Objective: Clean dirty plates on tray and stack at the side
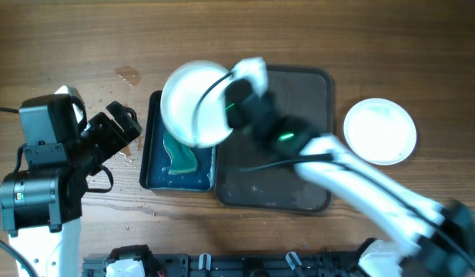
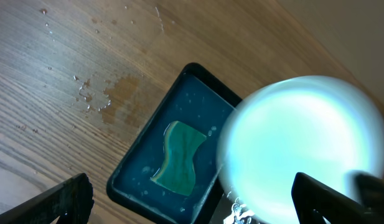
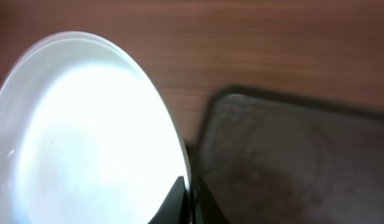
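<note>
My right gripper is going to carry the plate across the bare tray, since the plate's side looks clean. It will then go down over the white plate stack [image 1: 379, 131] and let go of the plate's rim.
My right gripper [image 1: 235, 98] is shut on the rim of a white plate [image 1: 194, 104] and holds it tilted above the black basin of blue water [image 1: 154, 158]. The plate's face looks clean in the right wrist view [image 3: 86, 130], with the fingers [image 3: 188, 196] pinching its edge, and it also shows in the left wrist view [image 2: 304, 143]. The dark brown tray [image 1: 299, 165] lies bare beneath my right arm. A white plate stack [image 1: 379, 131] rests on the table right of the tray. My left gripper [image 1: 118, 127] is open and empty, left of the basin.
A green sponge [image 2: 179, 155] lies in the basin's blue water [image 2: 201, 109]. Water drops and a wet stain [image 2: 95, 96] mark the wooden table left of the basin. A black rail [image 1: 237, 265] runs along the front edge.
</note>
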